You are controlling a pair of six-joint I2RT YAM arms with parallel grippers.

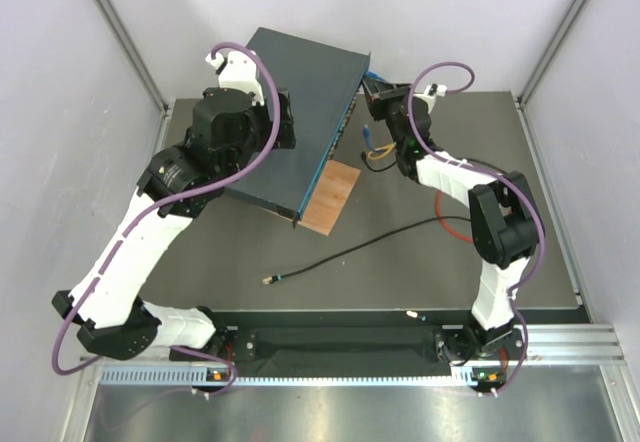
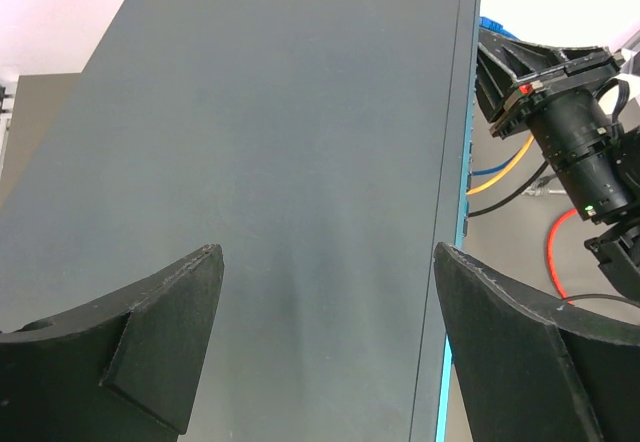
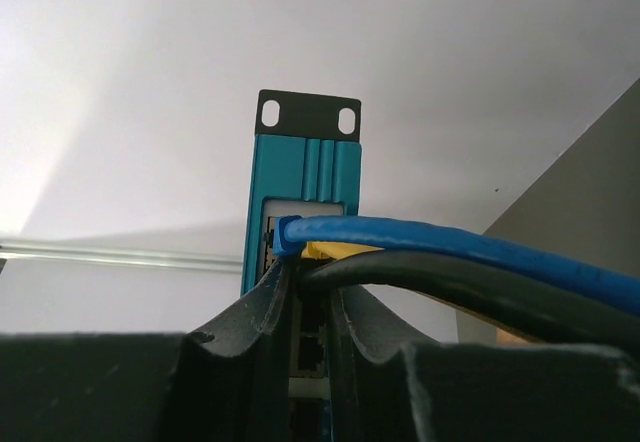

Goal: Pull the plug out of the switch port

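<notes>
I need to pull my right gripper away from the switch's port side (image 3: 300, 177) next and move it to the right in the top view over open mat, because its fingers are holding the plug.
The switch (image 1: 300, 112), a flat dark blue-grey box, lies slanted at the back of the table, its teal port face (image 3: 300, 177) turned right. My left gripper (image 1: 272, 122) is open above the switch top (image 2: 300, 142), with its fingers (image 2: 170, 332) spread wide and empty. My right gripper (image 1: 373, 94) is at the far end of the port face. In the right wrist view its fingers (image 3: 262, 312) are closed narrowly (image 3: 312, 280) on the plug of a black cable (image 3: 420, 277). A blue cable (image 3: 420, 234) and a yellow plug (image 3: 335, 251) sit just above it.
A small brown board (image 1: 330, 195) lies by the switch's near corner. A loose black cable ends in a plug (image 1: 268, 279) on the mat. Yellow, black and red cables (image 1: 455, 224) trail to the right of the switch near my right arm.
</notes>
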